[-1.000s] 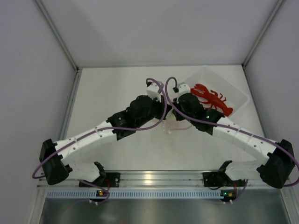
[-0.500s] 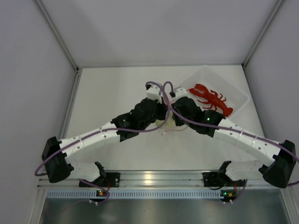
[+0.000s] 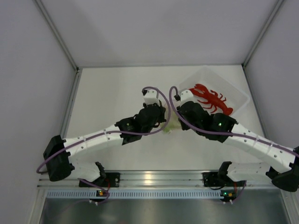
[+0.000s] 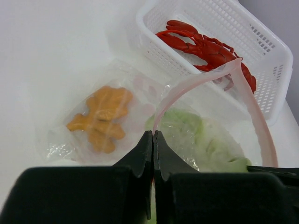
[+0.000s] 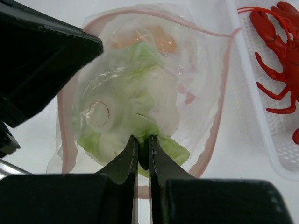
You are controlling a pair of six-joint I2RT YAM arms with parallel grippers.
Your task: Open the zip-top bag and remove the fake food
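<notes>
My right gripper lifts the leafy piece from the bag next, moves outward over the basket's far end and lowers to release it, since the lobster leaves room.
The zip-top bag lies on the table with its mouth pulled open, the pink zip strip arching up. My left gripper is shut on the near lip of that strip. Inside the bag lie an orange ridged piece and the white-and-green leafy piece. My right gripper reaches into the mouth and is shut on a green leaf of that piece. The red lobster lies in the white basket. From above, both wrists meet over the bag and hide most of it.
The white mesh basket stands just right of the bag, close to my right wrist. The left gripper's black body fills the right wrist view's left side. Grey walls enclose the table on three sides.
Both wrists have drawn back toward the near edge, staying together over the bag. The right arm's elbow has swung out to the right. A pale green patch now shows between the wrists.
</notes>
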